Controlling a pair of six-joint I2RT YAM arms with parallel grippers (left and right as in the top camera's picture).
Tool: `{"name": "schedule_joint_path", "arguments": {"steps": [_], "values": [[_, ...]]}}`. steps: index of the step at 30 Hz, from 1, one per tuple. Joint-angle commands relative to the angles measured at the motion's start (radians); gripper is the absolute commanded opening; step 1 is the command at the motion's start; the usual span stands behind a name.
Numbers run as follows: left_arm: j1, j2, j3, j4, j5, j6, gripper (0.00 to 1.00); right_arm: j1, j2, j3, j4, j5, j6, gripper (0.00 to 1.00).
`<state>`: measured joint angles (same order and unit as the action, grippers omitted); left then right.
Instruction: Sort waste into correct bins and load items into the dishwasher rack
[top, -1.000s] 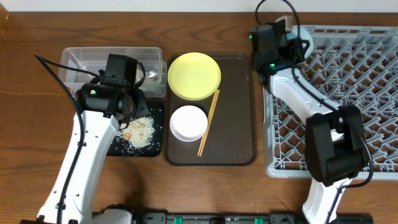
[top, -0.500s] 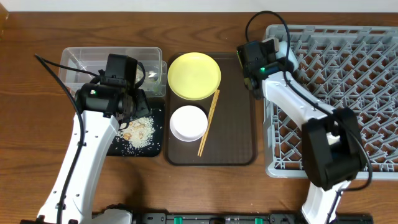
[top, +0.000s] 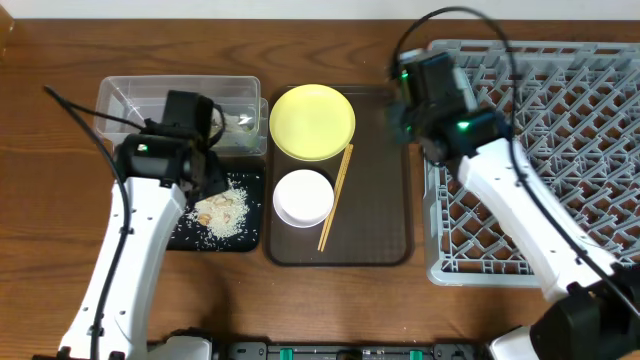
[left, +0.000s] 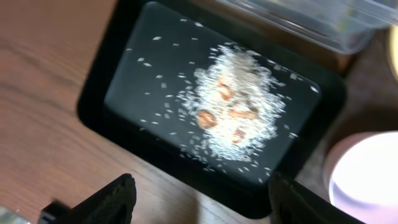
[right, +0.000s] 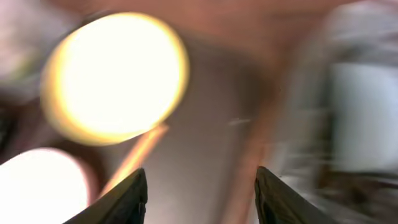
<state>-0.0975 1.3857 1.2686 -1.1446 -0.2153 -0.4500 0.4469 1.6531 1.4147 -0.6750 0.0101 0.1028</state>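
The white bowl (top: 303, 197) is empty on the brown tray; my right gripper should next go back and down onto the bowl's rim beside the chopsticks.
Whitish rice scraps (top: 226, 211) (left: 233, 112) lie heaped in the black tray (top: 190, 232) (left: 134, 81), with the clear tub (top: 140, 100) (left: 311, 18) right behind it. My left gripper (top: 207, 172) (left: 199, 202) hovers open and empty over the tray's back part. The yellow plate (top: 312, 122) (right: 115, 78), white bowl (top: 303, 197) (right: 37, 186) and chopsticks (top: 335, 197) (right: 134, 158) rest on the brown tray (top: 385, 200). My right gripper (top: 398, 112) (right: 202, 196) hangs open and empty over that tray's far right part, beside the grey dishwasher rack (top: 560, 150). The right wrist view is motion-blurred.
The white bowl (left: 367, 180) sits just right of the black tray. The dishwasher rack's left wall borders the brown tray's right rim. Bare wooden table (top: 60, 200) lies left of the bins and along the front edge.
My right arm swung off the rack's far left corner to above the brown tray, and its jaws opened. My left arm shifted slightly left over the black tray.
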Motion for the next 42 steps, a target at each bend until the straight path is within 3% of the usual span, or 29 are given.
{"name": "schedule_joint_path", "arguments": {"steps": [1,8,15,23,34,42], "values": [[0.050,-0.009,0.009,-0.004,-0.039,-0.041,0.73,0.054,0.056,0.000,-0.020,-0.285,0.035,0.53],[0.086,-0.008,0.009,-0.003,-0.029,-0.046,0.75,0.169,0.200,-0.004,-0.028,-0.283,0.099,0.52],[0.086,-0.008,0.009,-0.006,-0.029,-0.046,0.75,0.232,0.348,-0.004,-0.025,-0.192,0.220,0.38],[0.086,-0.008,0.009,-0.006,-0.028,-0.046,0.75,0.223,0.359,0.006,-0.006,-0.069,0.260,0.01],[0.086,-0.008,0.009,-0.005,-0.003,-0.045,0.75,0.010,0.051,0.044,-0.009,0.090,0.184,0.01],[0.086,-0.008,0.009,0.006,-0.003,-0.046,0.76,-0.185,-0.096,0.044,0.064,0.430,-0.101,0.01]]}}
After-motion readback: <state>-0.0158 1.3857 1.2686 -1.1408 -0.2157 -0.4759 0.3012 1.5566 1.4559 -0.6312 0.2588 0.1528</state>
